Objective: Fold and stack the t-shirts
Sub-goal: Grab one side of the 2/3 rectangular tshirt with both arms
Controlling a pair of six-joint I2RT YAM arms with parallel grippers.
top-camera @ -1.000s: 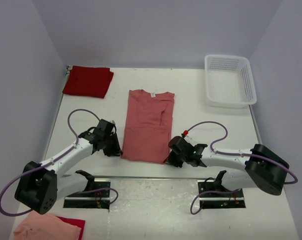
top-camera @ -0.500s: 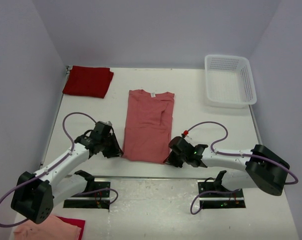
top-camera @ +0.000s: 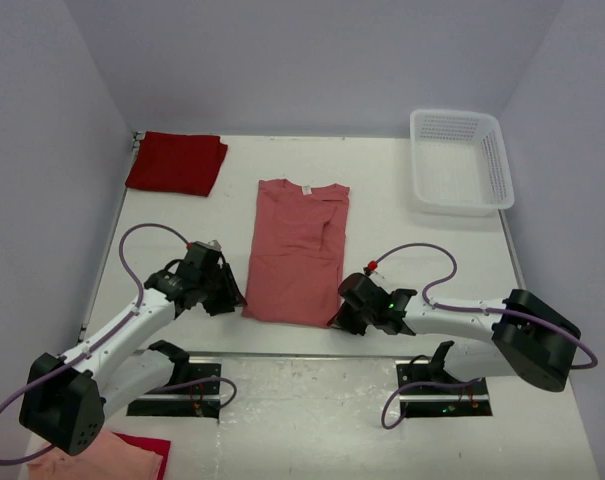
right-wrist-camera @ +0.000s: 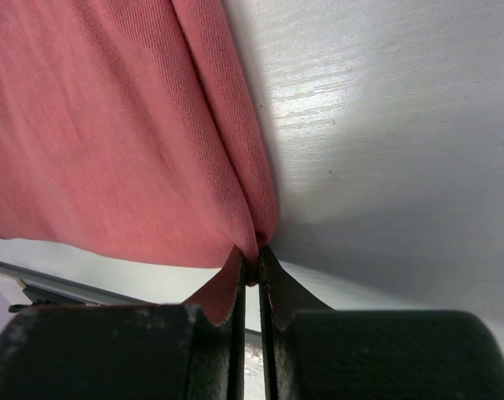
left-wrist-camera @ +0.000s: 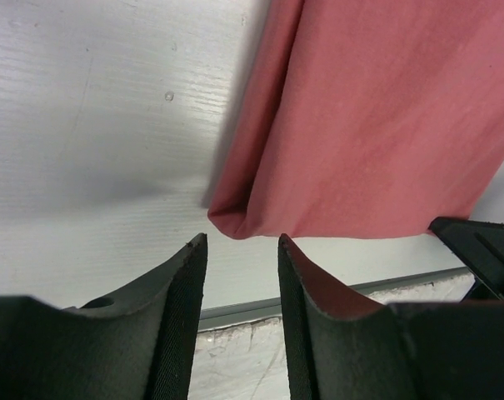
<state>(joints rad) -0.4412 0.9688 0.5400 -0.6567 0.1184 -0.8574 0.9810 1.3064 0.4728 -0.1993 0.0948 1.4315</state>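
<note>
I should move my left gripper down toward my right gripper, onto the t-shirt's loose near hem corner, because that corner is just outside the open fingers.
The salmon t-shirt lies flat at mid-table, folded into a long strip, its white neck label at the far end. My left gripper sits at its near left corner. In the left wrist view the left gripper is open, and the t-shirt's corner lies just ahead of the fingertips, outside them. My right gripper is at the near right corner. The right wrist view shows the right gripper shut on a pinch of the t-shirt's edge. The crimson t-shirt lies folded at the far left.
A white mesh basket stands at the far right. A peach-pink cloth lies off the table at the bottom left. The table's front edge runs just in front of both grippers. Walls close in the left, right and far sides.
The left arm's elbow has swung down and left, and its gripper has drawn slightly back from the shirt's near left corner. The right arm and both shirts have not moved.
</note>
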